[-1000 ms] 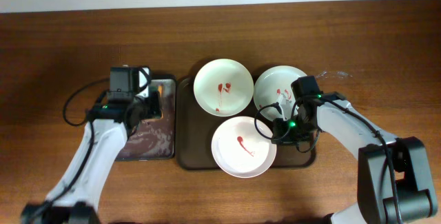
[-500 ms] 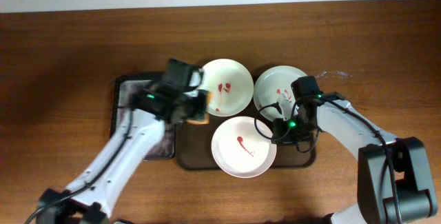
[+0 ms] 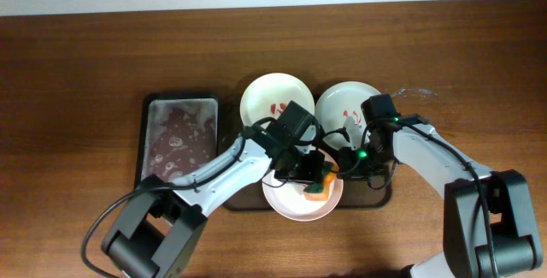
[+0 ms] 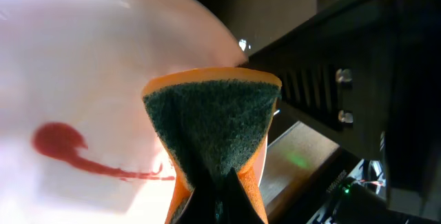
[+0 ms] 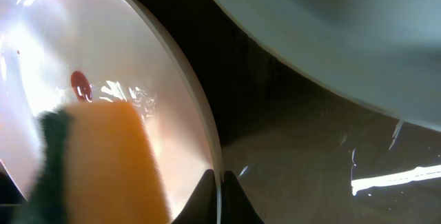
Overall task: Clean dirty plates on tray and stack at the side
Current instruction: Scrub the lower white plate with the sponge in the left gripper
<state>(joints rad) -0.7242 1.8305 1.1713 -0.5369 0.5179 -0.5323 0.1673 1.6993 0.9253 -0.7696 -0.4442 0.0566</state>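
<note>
The plate is still smeared with red, so my left gripper will keep wiping next. Then it will lift the sponge [image 3: 320, 187] across to the black tray [image 3: 190, 149], lower it into the murky water and let go of it.
Three white plates with red smears sit on a dark tray [image 3: 232, 194]: one at the back left [image 3: 261, 100], one at the back right [image 3: 349, 103], one at the front [image 3: 286, 203]. My left gripper [image 3: 318, 181] is shut on an orange and green sponge [image 3: 320, 187] and holds it on the front plate's right side. In the left wrist view the sponge [image 4: 213, 124] is beside a red smear [image 4: 65, 145]. My right gripper [image 3: 346, 163] is shut on the front plate's right rim [image 5: 207, 141].
A black tray of murky water [image 3: 178, 137] stands to the left of the plate tray. The wooden table [image 3: 77, 73] extends all round.
My left arm has swung from the water tray at the left across to the front plate, carrying the sponge. The right arm has not moved.
</note>
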